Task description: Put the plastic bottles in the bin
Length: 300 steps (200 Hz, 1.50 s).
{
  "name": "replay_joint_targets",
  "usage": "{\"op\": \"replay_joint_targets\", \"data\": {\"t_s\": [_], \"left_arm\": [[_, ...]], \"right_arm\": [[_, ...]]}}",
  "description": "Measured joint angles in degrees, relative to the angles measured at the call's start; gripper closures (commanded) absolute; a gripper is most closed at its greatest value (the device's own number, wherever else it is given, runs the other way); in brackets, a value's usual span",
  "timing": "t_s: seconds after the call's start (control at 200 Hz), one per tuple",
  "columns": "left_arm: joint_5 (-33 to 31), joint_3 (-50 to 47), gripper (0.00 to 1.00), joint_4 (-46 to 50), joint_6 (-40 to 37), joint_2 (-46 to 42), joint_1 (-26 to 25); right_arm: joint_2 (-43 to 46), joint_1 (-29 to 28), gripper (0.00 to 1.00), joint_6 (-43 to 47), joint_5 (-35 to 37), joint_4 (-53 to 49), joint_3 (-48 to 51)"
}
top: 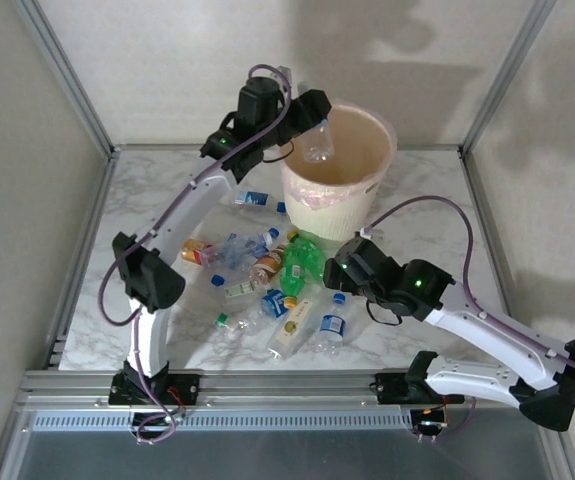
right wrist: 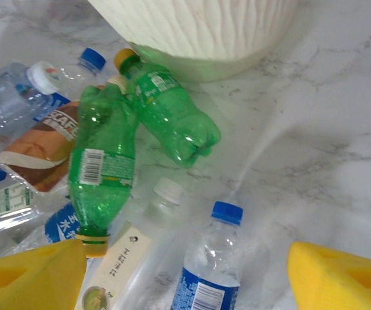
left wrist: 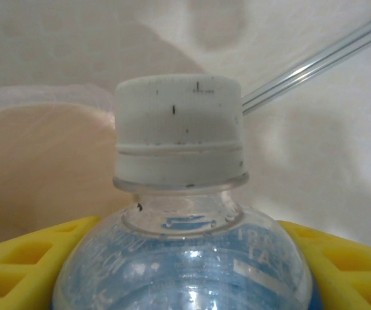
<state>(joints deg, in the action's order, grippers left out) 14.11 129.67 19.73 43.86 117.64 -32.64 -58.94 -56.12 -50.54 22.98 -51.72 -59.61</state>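
The left gripper shifts farther over the middle of the cream bin's opening point(top: 345, 148) next and releases the clear plastic bottle, since it hangs close to the bin's rim.
My left gripper point(top: 312, 125) is shut on a clear plastic bottle point(top: 319, 145) and holds it over the mouth of the cream bin point(top: 339, 205). Seen from the left wrist, this bottle point(left wrist: 179, 258) has a white cap and blue print and sits between the yellow pads point(left wrist: 24, 258), with the bin's inside point(left wrist: 37, 161) behind it. My right gripper point(top: 337, 265) hangs open above the pile of plastic bottles. Between its yellow fingertips point(right wrist: 30, 274) lies a clear blue-capped bottle point(right wrist: 214, 258), untouched. Two green bottles point(right wrist: 104, 168) point(right wrist: 169, 119) lie beyond, near the bin's base point(right wrist: 198, 26).
Several more bottles lie scattered on the marble table point(top: 417, 190) left of and in front of the bin, among them a white-capped one with a beige label point(right wrist: 140, 252) and a brown-labelled one point(right wrist: 40, 152). Metal frame posts and walls enclose the table.
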Motion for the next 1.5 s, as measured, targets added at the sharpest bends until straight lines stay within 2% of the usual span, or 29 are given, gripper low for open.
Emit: {"op": "replay_joint_targets", "data": {"t_s": [0.215,0.421,0.646,0.756,0.956,1.131,1.352,1.502], "left_arm": [[-0.6,3.8,0.46,3.4,-0.8,5.6,0.0],[-1.5,3.8,0.30,5.0,-1.5,6.8,-0.6],[-3.7,4.2,0.19,5.6,-3.6,6.7,-2.2],[-5.0,4.2,0.17,6.1,-4.6,6.5,-2.5],[-7.3,4.2,0.20,7.0,-6.6,4.3,-3.1],[-10.3,2.4,0.23,7.3,-9.7,-2.6,-4.5],[-14.5,-13.2,0.20,3.1,-12.8,-21.4,-5.0],[-17.2,-22.6,0.16,-1.1,-14.3,-30.4,-5.0]], "right_arm": [[3.3,0.1,0.18,-5.3,0.0,-2.4,4.0],[4.5,1.0,0.16,-8.1,0.0,-5.3,5.0],[3.7,3.3,0.15,-8.6,-0.3,-6.2,5.0],[2.5,4.3,0.15,-8.5,-0.7,-6.2,5.0],[1.3,4.8,0.15,-7.5,-2.3,-6.1,5.1],[1.4,4.9,0.17,-6.6,-5.5,-4.8,7.0],[0.3,4.9,0.21,-6.0,-11.8,-0.1,12.9],[-1.9,4.9,0.20,-5.7,-15.3,2.3,14.4]]}}
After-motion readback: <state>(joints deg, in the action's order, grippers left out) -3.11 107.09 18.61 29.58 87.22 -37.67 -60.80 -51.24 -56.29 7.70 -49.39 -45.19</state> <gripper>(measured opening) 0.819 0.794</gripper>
